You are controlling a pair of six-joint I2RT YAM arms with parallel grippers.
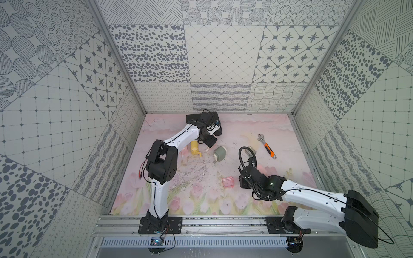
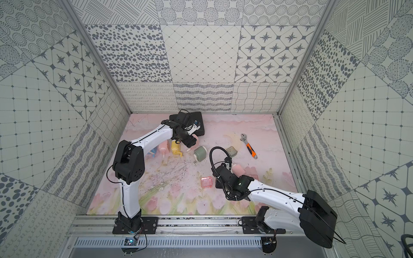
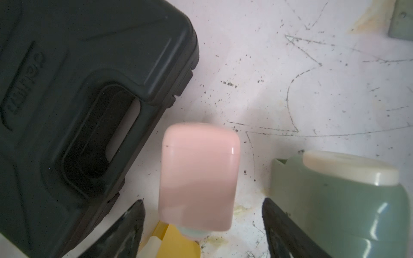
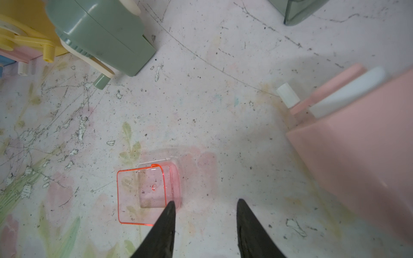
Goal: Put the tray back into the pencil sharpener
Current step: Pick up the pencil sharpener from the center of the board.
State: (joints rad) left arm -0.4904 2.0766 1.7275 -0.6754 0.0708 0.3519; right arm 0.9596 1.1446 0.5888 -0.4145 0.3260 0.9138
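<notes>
My left gripper needs to go down next until its open fingers are on either side of the pink pencil sharpener's body [image 3: 199, 176], and then close. That body is below my left gripper, between both its fingers.
The clear pink tray [image 4: 143, 192] lies open side up on the mat, also seen in both top views [image 1: 228, 182] [image 2: 206, 182]. My right gripper [image 4: 206, 201] hangs open just beside it, one fingertip [image 4: 171, 206] over the tray's edge, nothing held. A pink pencil sharpener [image 4: 357, 152] lies close to this gripper, crank knob [image 4: 287, 95] pointing away. My left gripper [image 3: 203, 201] is open at the back. Another pink sharpener [image 3: 199, 176], blurred, sits between its fingers without touching either.
A green sharpener [image 1: 220, 154] and a yellow one [image 1: 194, 147] lie near the left gripper. A black case [image 3: 78, 100] sits at the back wall. A grey-green tray [image 2: 232, 150] and an orange-handled wrench [image 1: 267, 146] lie at the back right.
</notes>
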